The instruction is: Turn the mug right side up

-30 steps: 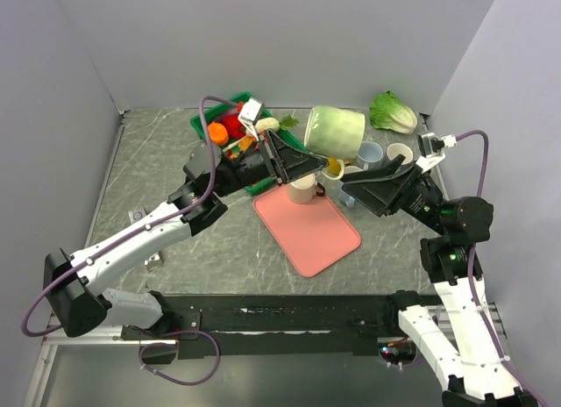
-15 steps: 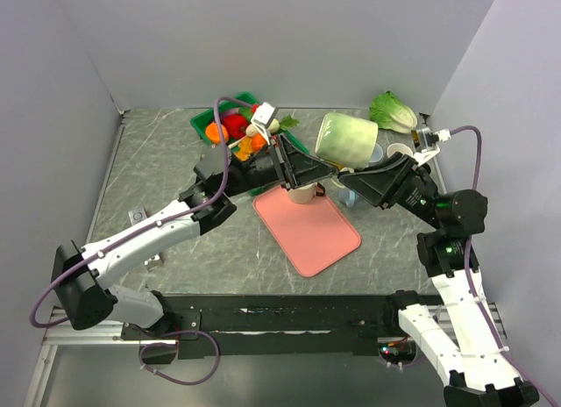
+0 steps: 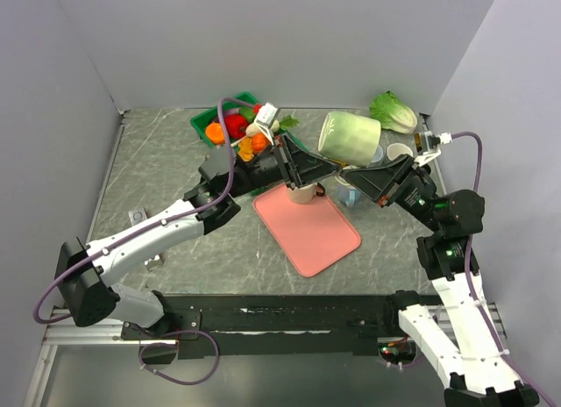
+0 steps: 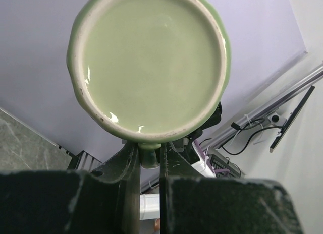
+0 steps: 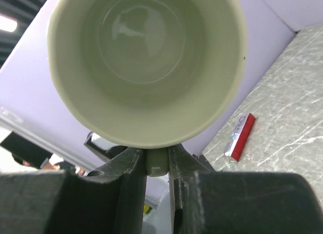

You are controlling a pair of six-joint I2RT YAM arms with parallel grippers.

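My right gripper should next go down to the bare tabletop by the blue cup below it, tilting downward to set the sideways mug upright, and let go of the handle.
A pale green mug (image 3: 349, 137) hangs in the air above the back of the table, tipped onto its side. My left gripper (image 3: 326, 167) reaches it from the left and is shut on its handle. In the left wrist view, the mug's flat base (image 4: 151, 62) fills the picture above the left gripper (image 4: 149, 156). My right gripper (image 3: 348, 173) comes in from the right and is also shut on the handle. The right wrist view looks into the mug's open mouth (image 5: 144, 62), with the handle pinched in the right gripper (image 5: 157, 161).
Below the mug lies a pink cutting board (image 3: 308, 227) with a beige cup (image 3: 301, 193) at its far end. A green basket of vegetables (image 3: 230, 126) stands at the back, a lettuce (image 3: 394, 113) and a white cup (image 3: 399, 151) at the back right. A red and silver bar (image 5: 239, 135) lies on the table.
The right gripper moved in from the right and shut on the mug's handle. The left arm shifted the mug slightly right, then held still.
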